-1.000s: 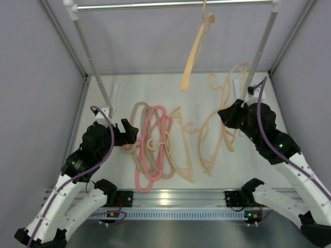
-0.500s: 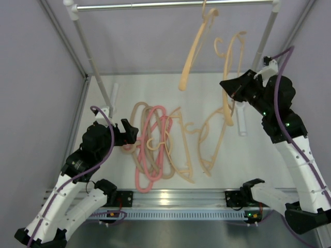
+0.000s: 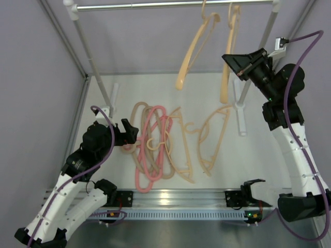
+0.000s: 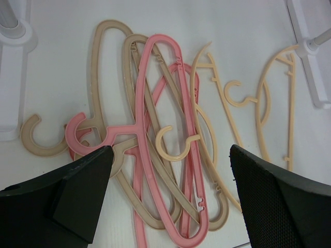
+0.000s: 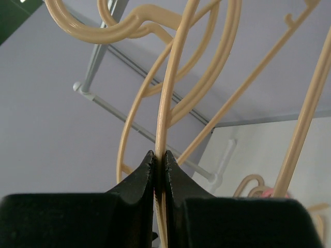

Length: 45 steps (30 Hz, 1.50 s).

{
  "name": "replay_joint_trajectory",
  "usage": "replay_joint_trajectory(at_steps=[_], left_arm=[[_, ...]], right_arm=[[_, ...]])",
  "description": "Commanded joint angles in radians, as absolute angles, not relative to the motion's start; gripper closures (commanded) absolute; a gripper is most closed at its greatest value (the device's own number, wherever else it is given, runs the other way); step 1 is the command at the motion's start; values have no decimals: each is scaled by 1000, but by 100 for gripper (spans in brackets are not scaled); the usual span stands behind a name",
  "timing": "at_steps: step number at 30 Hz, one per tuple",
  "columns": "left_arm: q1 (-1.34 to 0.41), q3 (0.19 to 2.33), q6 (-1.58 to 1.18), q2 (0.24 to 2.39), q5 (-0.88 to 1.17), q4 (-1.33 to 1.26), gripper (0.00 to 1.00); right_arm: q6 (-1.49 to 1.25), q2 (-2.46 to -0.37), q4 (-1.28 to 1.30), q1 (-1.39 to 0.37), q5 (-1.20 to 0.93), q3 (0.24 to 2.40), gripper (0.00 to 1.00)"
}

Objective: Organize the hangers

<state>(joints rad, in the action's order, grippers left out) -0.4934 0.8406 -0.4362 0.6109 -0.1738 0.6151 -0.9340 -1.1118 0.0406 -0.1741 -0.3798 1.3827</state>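
My right gripper carries the hanger outward toward the hanging hanger next, then opens there, to get the peach hanger's hook onto the bar point(image 3: 170, 5).
My right gripper point(image 3: 231, 62) is shut on a pale peach hanger point(image 3: 228, 57) and holds it high, its hook up by the rail point(image 3: 170, 5); the wrist view shows my jaws pinching its thin bar point(image 5: 164, 129). Another peach hanger point(image 3: 194, 46) hangs on the rail to its left. On the table lie two pink hangers point(image 3: 152, 147), beige-tan hangers point(image 3: 138, 155) and two peach hangers point(image 3: 214, 137). My left gripper point(image 3: 130, 132) is open just left of the pile; in its wrist view the pink hangers point(image 4: 170, 150) lie between its fingers point(image 4: 77, 191).
The grey rail stands on two white posts, the left one point(image 3: 90, 57) and the right one point(image 3: 261, 44), with white feet point(image 3: 240, 116) on the table. Grey walls close in both sides. The arm bases sit on the rail at the near edge point(image 3: 170, 199).
My right gripper has lifted the peach hanger from the table's right side up and back to the rail. The left arm has not moved.
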Motion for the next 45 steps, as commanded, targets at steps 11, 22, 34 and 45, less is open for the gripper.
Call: replay_joint_trajectory(at_steps=[11,22,34,45], left_arm=[[-489,830,-431,612,-178,612,2],[-491,830,-431,612,-181,612,2],[-491,830,-431,611,-181,612,2],[-491,830,-431,607,-179,614,2]], right_arm=[[-1081,-1287,-253,-156,-425,1569,100],[-1091,-1354,-242,-175,-430,1591,100],[-1077,-1391,-244,-242,-394,1563,100],[-1085,-1410,-248,-244,-370,1543,100]])
